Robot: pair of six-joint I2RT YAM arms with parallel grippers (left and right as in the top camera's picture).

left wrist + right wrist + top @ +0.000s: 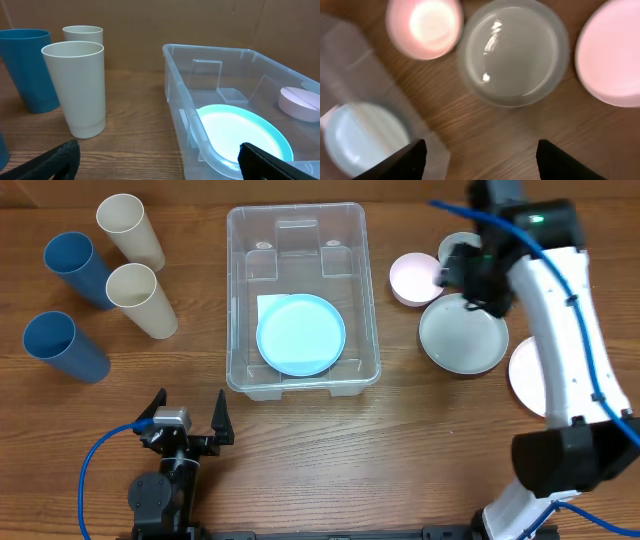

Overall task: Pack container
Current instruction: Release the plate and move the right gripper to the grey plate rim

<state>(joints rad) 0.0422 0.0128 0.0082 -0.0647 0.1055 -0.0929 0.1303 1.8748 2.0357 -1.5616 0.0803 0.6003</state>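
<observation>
The empty wood between the grey plate and the pink plate leaves room for a finger. I will next lower my right gripper to the grey plate's rim (501, 351) (563, 56) on the side facing the pink plate.
The container (235, 300) is a large clear bin in the middle of the table, with a light blue plate (300, 335) lying flat in it. My left gripper (190, 415) rests open near the front edge, left of the bin's near corner. In the left wrist view this gripper (160, 167) has nothing between its fingers, and the container (176, 80) and blue plate (245, 130) are ahead on the right. My right gripper (468, 278) hovers right of the bin over a grey plate (462, 335). In its wrist view the gripper (482, 160) stands open and empty above bare wood, the grey plate (515, 52) ahead.
Two blue cups (75, 268) (62, 345) and two cream cups (130, 230) (140, 298) stand at the left. Right of the bin lie a small pink bowl (412, 278), a small grey bowl (455, 245) and a pink plate (525, 375).
</observation>
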